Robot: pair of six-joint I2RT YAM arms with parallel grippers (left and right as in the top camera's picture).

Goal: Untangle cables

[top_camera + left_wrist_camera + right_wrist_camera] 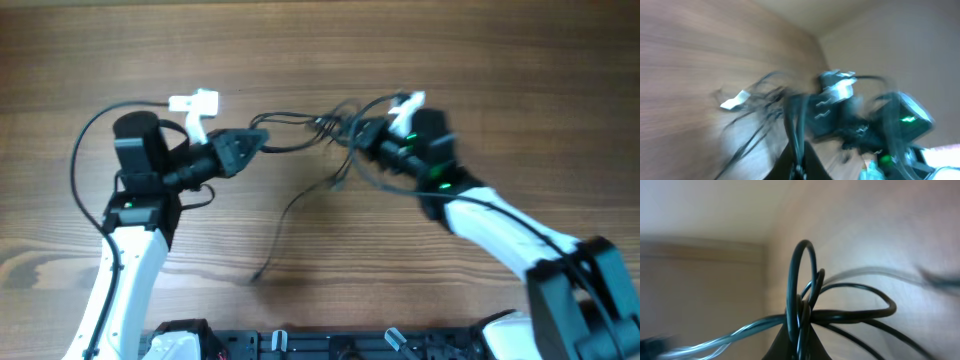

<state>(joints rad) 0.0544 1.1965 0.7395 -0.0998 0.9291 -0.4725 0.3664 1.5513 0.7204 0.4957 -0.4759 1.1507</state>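
Note:
The right gripper pulls toward the right in the overhead view next, away from my left gripper, to release over the table, since cable loops bunch at its fingers.
The thin black cables (318, 135) hang in a tangled bunch between my two grippers above the wood table. My left gripper (258, 139) is shut on one end of the cables, with strands running up from its tips in the left wrist view (799, 150). My right gripper (362, 138) is shut on the other side of the bunch; loops of cable (805, 295) rise from its tips in the right wrist view. One loose strand (285, 215) trails down to the table, ending near the front. A pale plug tip (734, 102) shows in the blurred left wrist view.
The wood table (320, 50) spreads around both arms. Thicker black wires (85, 140) loop from the left arm. A dark rail (330, 345) runs along the front edge. The right arm's white links (500, 230) reach in from the lower right.

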